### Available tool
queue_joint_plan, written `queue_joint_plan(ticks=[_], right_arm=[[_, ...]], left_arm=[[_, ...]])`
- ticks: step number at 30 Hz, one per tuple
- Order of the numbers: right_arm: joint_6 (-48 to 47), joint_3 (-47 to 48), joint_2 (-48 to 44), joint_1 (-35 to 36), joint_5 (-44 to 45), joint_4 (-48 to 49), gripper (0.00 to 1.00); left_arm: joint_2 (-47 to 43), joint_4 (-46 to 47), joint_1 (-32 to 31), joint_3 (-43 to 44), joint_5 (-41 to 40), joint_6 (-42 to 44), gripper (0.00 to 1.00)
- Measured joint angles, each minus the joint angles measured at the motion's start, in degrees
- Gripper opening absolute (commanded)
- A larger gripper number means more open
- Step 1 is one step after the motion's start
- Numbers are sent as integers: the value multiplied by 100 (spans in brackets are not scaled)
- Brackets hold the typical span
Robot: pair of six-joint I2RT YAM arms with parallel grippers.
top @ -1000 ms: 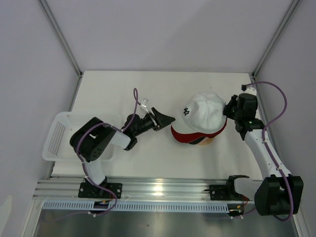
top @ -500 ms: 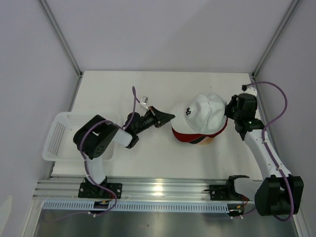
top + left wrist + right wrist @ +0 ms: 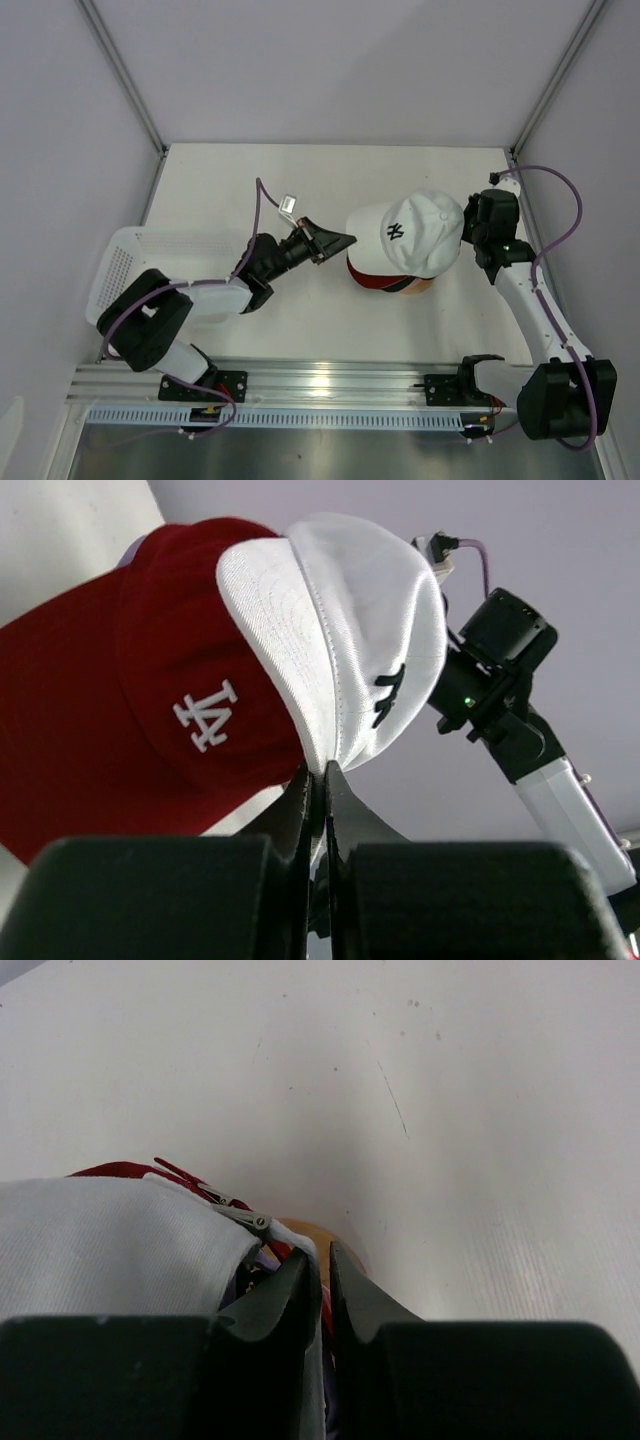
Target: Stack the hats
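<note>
My left gripper pulls the white hat's brim down over the red hat's brim [image 3: 75, 720] next and will slip off it while still shut, as the red hat's emblem still shows uncovered.
A white hat [image 3: 418, 230] with a dark emblem lies tilted on top of a pile of hats, over a red hat [image 3: 372, 277]. My left gripper [image 3: 348, 240] is shut on the edge of the white hat's brim. In the left wrist view its jaws [image 3: 328, 772] pinch the white brim [image 3: 330, 630], with the red hat [image 3: 130, 710] and its white emblem behind. My right gripper [image 3: 463, 228] is shut on the back of the white hat. In the right wrist view its tips [image 3: 326, 1256] clamp the white fabric [image 3: 110, 1250] by the strap buckle.
A white mesh basket [image 3: 125, 265] sits at the left edge, partly under my left arm. A tan wooden stand [image 3: 424, 290] shows beneath the pile, and its rim [image 3: 337, 1237] appears in the right wrist view. Metal frame posts stand at the back corners.
My left gripper has moved up and its jaws have shut on the white hat's brim. The white hat has turned and shifted on the pile. My right gripper has kept its hold.
</note>
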Motion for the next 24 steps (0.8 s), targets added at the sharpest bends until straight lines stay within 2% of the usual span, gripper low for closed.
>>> queue_joint_plan(ticks=[4,9,19,24], right_arm=[[2,28,-17,13,-7,-55,16],[4,146,107,24,-90,-92,15],[4,264,330,26,-105,-48,14],[4,264,411,9,-31,55,14]], left_arm=[[-393,-535,-238,-212,-455,37,1],[-444,-608,-323,-470,-920,-15,1],[861,433,-334,-494,-1213,-494,1],[1150,518,-330,-339,-1298,-540,1]])
